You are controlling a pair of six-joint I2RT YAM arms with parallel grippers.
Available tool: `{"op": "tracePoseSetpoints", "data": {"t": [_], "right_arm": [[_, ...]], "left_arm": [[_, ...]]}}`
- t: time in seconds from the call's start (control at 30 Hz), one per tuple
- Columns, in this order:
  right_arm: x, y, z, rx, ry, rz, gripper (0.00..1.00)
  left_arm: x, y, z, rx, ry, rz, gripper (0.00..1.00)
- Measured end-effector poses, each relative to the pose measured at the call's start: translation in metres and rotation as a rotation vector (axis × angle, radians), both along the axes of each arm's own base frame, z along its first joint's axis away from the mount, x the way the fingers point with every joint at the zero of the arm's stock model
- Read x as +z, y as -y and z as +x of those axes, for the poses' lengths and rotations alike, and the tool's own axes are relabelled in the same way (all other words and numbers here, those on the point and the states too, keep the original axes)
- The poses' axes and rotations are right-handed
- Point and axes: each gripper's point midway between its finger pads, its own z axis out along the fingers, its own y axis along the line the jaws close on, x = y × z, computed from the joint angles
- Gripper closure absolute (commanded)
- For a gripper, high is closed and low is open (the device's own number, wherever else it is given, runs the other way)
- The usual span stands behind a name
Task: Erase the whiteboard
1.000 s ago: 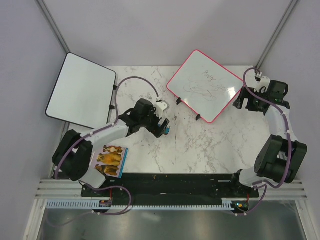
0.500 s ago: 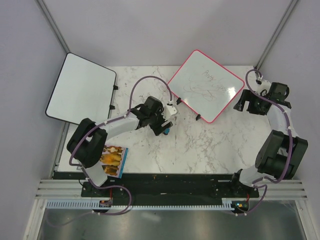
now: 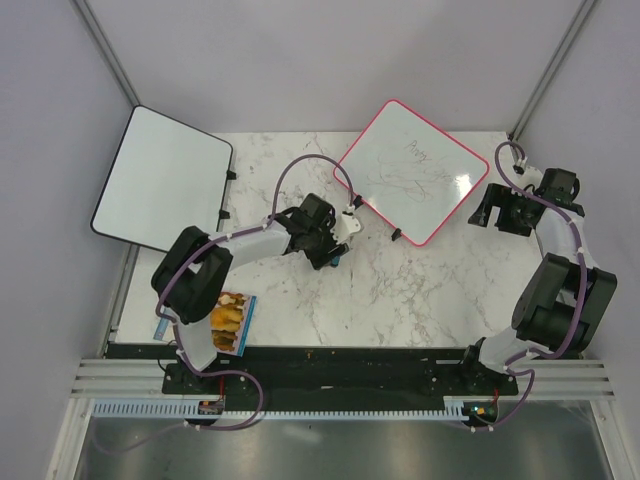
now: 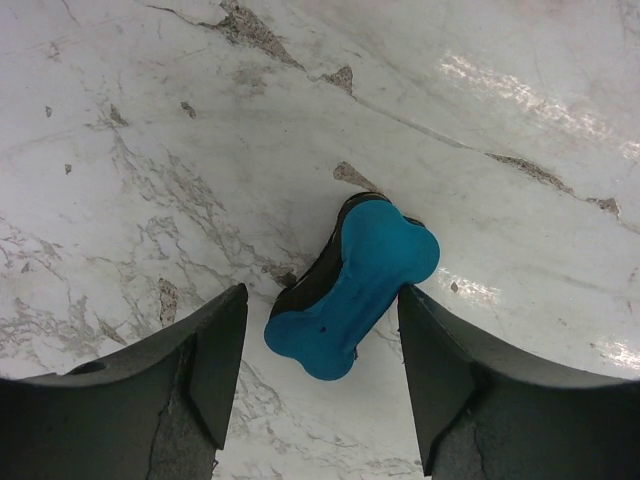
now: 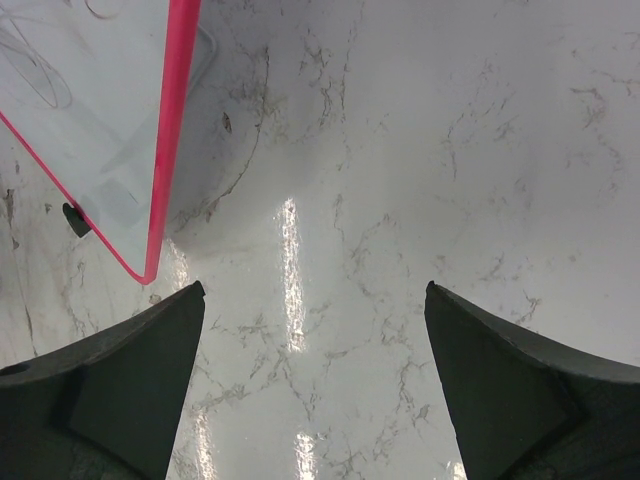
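Note:
The tilted whiteboard stands unheld, so my right gripper needs to move outward and to the left in the top view, onto the pink frame's nearest side (image 3: 483,175).
The whiteboard (image 3: 410,170), white with a pink frame and faint grey scribbles, stands tilted at the back right of the marble table. Its corner also shows in the right wrist view (image 5: 90,110). A blue bone-shaped eraser (image 4: 355,280) with a black underside lies on the table left of the board, and it also shows in the top view (image 3: 335,260). My left gripper (image 4: 320,295) is open and low over the eraser, one finger on each side. My right gripper (image 5: 315,287) is open and empty over bare marble, just right of the board's right corner (image 3: 490,208).
A second white board with a black frame (image 3: 165,180) leans at the back left, partly off the table. A picture card (image 3: 228,320) lies at the front left near the left arm's base. Booth walls close in on three sides.
My left arm has swung its elbow rightward while the gripper stayed over the eraser. My right gripper has drawn back slightly from the whiteboard's edge. The eraser and the board have not moved.

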Motion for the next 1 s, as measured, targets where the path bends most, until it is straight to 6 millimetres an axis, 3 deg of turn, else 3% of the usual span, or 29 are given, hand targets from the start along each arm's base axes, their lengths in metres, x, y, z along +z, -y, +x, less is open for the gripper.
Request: {"op": "tracePoseSetpoints", "data": {"t": [0.13, 0.23, 0.33, 0.37, 0.43, 1.0], "right_arm": [[0.0, 0.001, 0.0, 0.001, 0.001, -0.002, 0.02], [0.0, 0.001, 0.0, 0.003, 0.002, -0.005, 0.02], [0.0, 0.002, 0.0, 0.003, 0.003, -0.007, 0.02], [0.0, 0.002, 0.0, 0.005, 0.003, -0.008, 0.02], [0.0, 0.004, 0.001, 0.008, 0.009, -0.014, 0.02], [0.025, 0.008, 0.012, 0.034, 0.122, -0.006, 0.02]], "left_arm": [[-0.005, 0.001, -0.001, -0.003, -0.011, 0.01, 0.36], [-0.006, 0.001, -0.003, -0.005, -0.016, 0.014, 0.48], [-0.007, 0.001, -0.003, -0.006, -0.022, 0.018, 0.74], [-0.007, 0.002, -0.002, -0.006, -0.022, 0.018, 0.9], [-0.007, 0.003, -0.001, 0.0, -0.028, 0.022, 0.98], [-0.003, 0.004, 0.006, 0.13, -0.076, 0.033, 0.98]]}}
